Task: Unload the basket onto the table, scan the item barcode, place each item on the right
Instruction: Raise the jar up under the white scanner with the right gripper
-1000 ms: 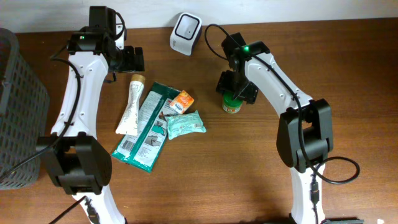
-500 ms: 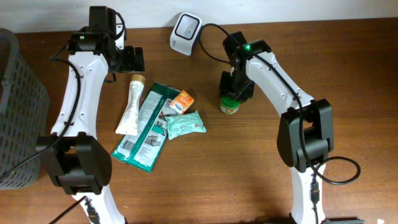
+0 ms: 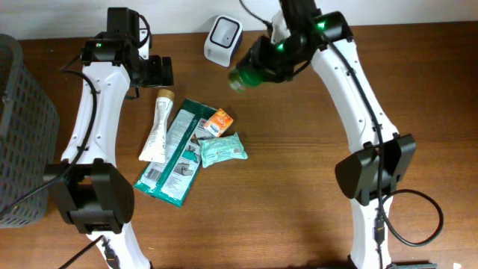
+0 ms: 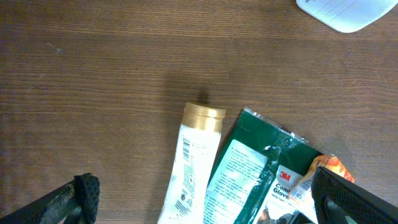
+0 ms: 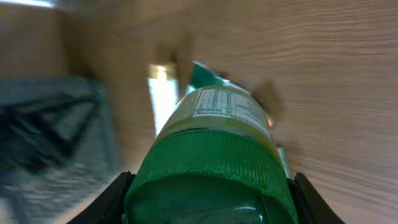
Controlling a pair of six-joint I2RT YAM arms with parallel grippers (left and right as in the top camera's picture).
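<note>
The robot's right gripper will next move the jar over the scanner (image 3: 222, 40), then lower it and let it go on clear tabletop below the gripper and to its right in the overhead view.
A green-lidded jar (image 3: 245, 75) with a pale label hangs in the air, tipped on its side, just right of the white barcode scanner (image 3: 222, 40). My right gripper (image 3: 270, 61) is shut on the jar's green lid (image 5: 208, 180), a finger on each side; the label (image 5: 222, 112) faces the wrist camera. My left gripper (image 4: 202, 208) stands open above a white tube with a gold cap (image 4: 189, 168) and a green glove packet (image 4: 249, 174), holding nothing. In the overhead view the left gripper (image 3: 158, 71) is at the back left.
On the table lie the white tube (image 3: 157, 127), the green packet (image 3: 173, 153), an orange sachet (image 3: 217, 122) and a teal pack (image 3: 222, 149). A dark mesh basket (image 3: 22, 127) stands at the left edge. The scanner's corner (image 4: 345, 12) shows at the top right of the left wrist view.
My right gripper closed on the jar, lifted it off the table and carried it up and left toward the scanner, tipping it sideways. The left arm has not moved.
</note>
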